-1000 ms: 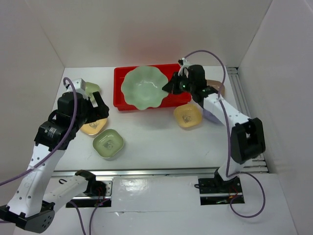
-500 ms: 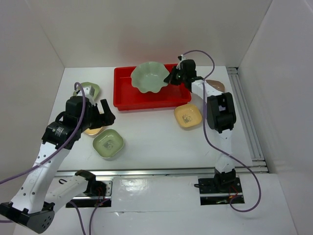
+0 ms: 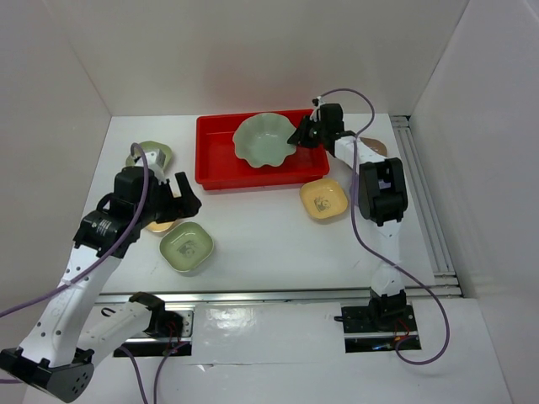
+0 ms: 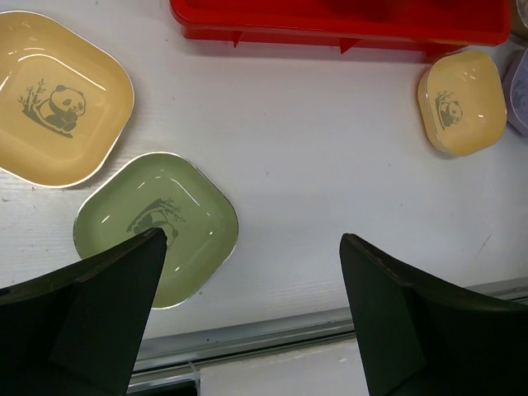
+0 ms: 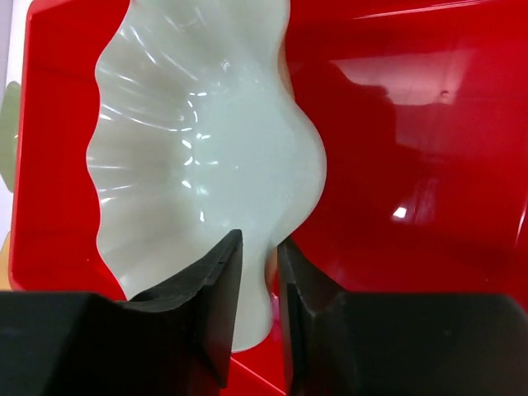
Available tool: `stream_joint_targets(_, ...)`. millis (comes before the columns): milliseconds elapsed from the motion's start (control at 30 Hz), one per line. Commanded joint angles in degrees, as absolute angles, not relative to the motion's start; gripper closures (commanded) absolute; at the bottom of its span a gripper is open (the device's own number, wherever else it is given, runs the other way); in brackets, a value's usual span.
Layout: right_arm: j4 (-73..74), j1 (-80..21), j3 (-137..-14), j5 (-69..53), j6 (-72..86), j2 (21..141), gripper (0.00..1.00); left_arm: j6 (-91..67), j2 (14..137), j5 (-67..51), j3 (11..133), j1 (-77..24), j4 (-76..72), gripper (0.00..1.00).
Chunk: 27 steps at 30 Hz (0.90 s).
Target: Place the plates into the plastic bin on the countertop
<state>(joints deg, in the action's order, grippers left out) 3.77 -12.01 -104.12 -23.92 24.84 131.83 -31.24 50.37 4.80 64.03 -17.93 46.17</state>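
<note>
The left gripper moves across and down next onto the smaller yellow plate's closest rim, which lies to its right in the top view, still outside the bin [image 3: 217, 164].
The large pale-green scalloped plate [image 3: 264, 140] is inside the red plastic bin [image 3: 217, 164]. My right gripper [image 3: 298, 137] is opening around its right rim. In the right wrist view the fingers [image 5: 216, 280] straddle the plate's edge [image 5: 198, 165] over the bin's floor [image 5: 412, 165]. My left gripper [image 3: 174, 199] is open and empty above the countertop, with a green plate [image 4: 157, 227] under its left finger. A yellow panda plate [image 4: 58, 107] lies to the left, and a smaller yellow one [image 3: 323, 199] lies in front of the bin. A lavender plate [image 4: 520, 82] shows only at the frame's edge.
A pale green plate [image 3: 156, 152] lies at the back left beside the bin. A beige plate [image 3: 372, 145] lies at the back right, behind my right arm. White walls enclose the countertop [image 3: 269, 236], and a metal rail [image 3: 278, 295] runs along its near edge.
My right gripper has carried the scalloped plate back and down into the bin, and it now lies flatter. My left arm has shifted slightly toward the near side.
</note>
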Motion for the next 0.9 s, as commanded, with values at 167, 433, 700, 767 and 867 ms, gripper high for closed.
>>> stream_joint_targets(167,6.9,-13.5,-107.1,-26.1,22.2,129.1,0.50,-29.7,50.0,2.6,63.6,-18.2,43.7,0.00)
stream_joint_targets(433,7.6,-13.5,-101.3,-26.3,21.6,121.6,0.24,-30.2,49.5,0.3,62.6,-18.2,42.5,0.00)
stream_joint_targets(700,9.7,-14.1,-97.3,-25.2,21.1,112.4,0.00,-31.3,50.0,-2.9,62.1,-18.2,40.8,0.00)
stream_joint_targets(767,11.2,-14.1,-97.3,-22.9,21.1,111.1,0.00,-31.8,50.0,-4.6,60.8,-18.2,39.4,0.00)
stream_joint_targets(867,13.3,-15.1,-95.4,-17.6,19.9,106.0,0.00,-34.2,51.4,-11.1,57.3,-18.8,33.3,0.00)
